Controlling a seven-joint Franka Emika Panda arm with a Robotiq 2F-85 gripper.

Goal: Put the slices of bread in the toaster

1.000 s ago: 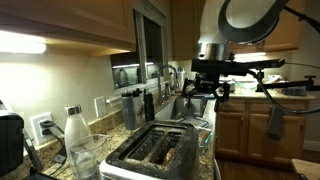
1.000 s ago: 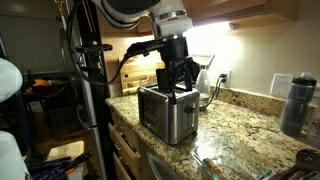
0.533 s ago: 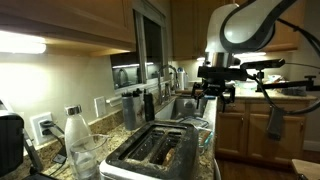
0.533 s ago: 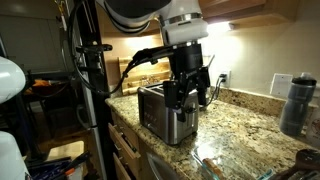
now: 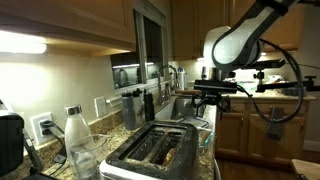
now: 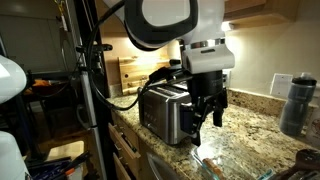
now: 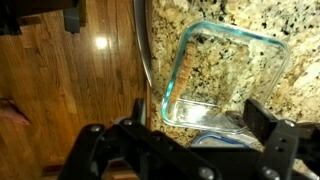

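The bread is standing on edge in the dish, so my gripper needs to move down onto it, with its fingers on either side of its nearer end (image 6: 211,164) (image 7: 178,89).
The silver toaster (image 5: 155,155) stands on the granite counter and shows in both exterior views (image 6: 163,112). Its slots hold something tan-brown (image 5: 168,150). My gripper (image 7: 198,113) is open and empty. It hangs over a clear glass dish (image 7: 262,60) beside the toaster, and it shows past the toaster in the first exterior view and in front of it in the second. A tan slice of bread (image 7: 185,62) stands on edge along the dish's left wall.
A clear glass bottle with a silver cap (image 5: 76,135) stands by the toaster. A dark bottle (image 6: 292,104) is at the counter's far end. Wooden boards (image 6: 130,72) lean behind the toaster. The counter edge and wooden floor (image 7: 70,90) lie to the left of the dish.
My gripper has moved from above the toaster sideways along the counter and lower, and now hangs over the glass dish. It stays open and empty.
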